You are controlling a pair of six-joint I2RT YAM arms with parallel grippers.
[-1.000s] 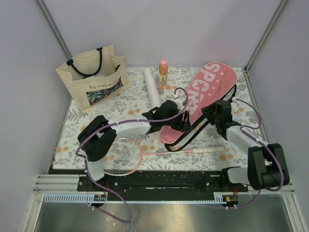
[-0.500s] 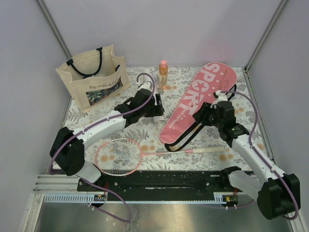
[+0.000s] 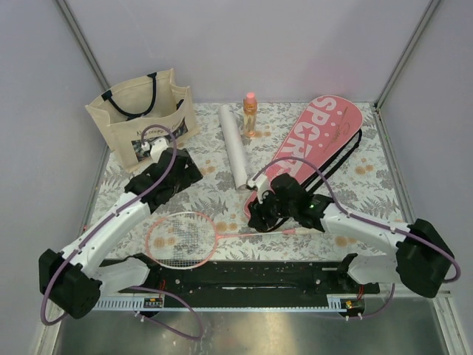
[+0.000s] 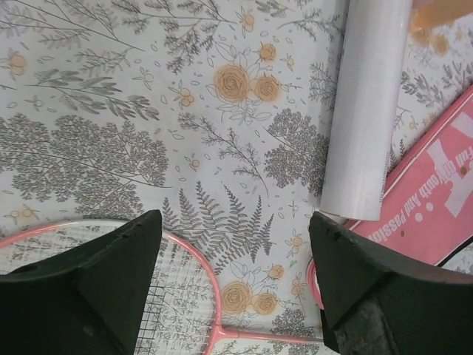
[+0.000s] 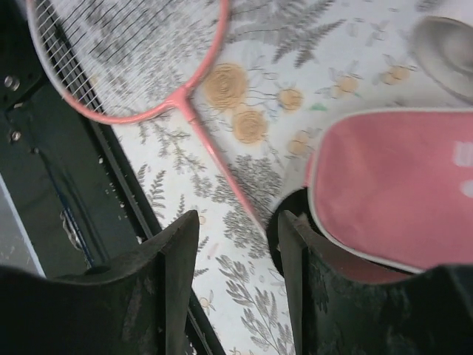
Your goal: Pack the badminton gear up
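Note:
Next, the right gripper goes left in the top view and down toward the racket's shaft [image 5: 222,170] by the racket head, as the shaft there is clear of the cover.
One pink-framed racket [image 3: 181,238] lies flat near the front edge, its white handle [image 3: 318,231] pointing right. A second racket does not show. The long white tube [image 3: 235,144] lies at the back middle. The pink "SPORT" cover [image 3: 314,144] lies slanted at the right. My left gripper [image 3: 179,175] is open and empty above the cloth, left of the tube; its view shows the racket head [image 4: 111,288], the tube [image 4: 366,111] and the cover [image 4: 436,200]. My right gripper [image 3: 260,214] is open at the cover's near end. The racket shaft [image 5: 222,170] runs toward the gap between its fingers [image 5: 168,285], beside the cover [image 5: 399,188].
A beige tote bag [image 3: 140,118] with black straps stands at the back left. An orange bottle [image 3: 250,115] with a pink cap stands beside the tube's far end. Black straps [image 3: 332,166] trail beside the cover. The black mounting rail [image 3: 244,275] runs along the front edge.
My left gripper has swung left, away from the tube and cover, toward the tote bag. My right gripper has moved left and nearer, from the cover's right side to its near end by the racket shaft.

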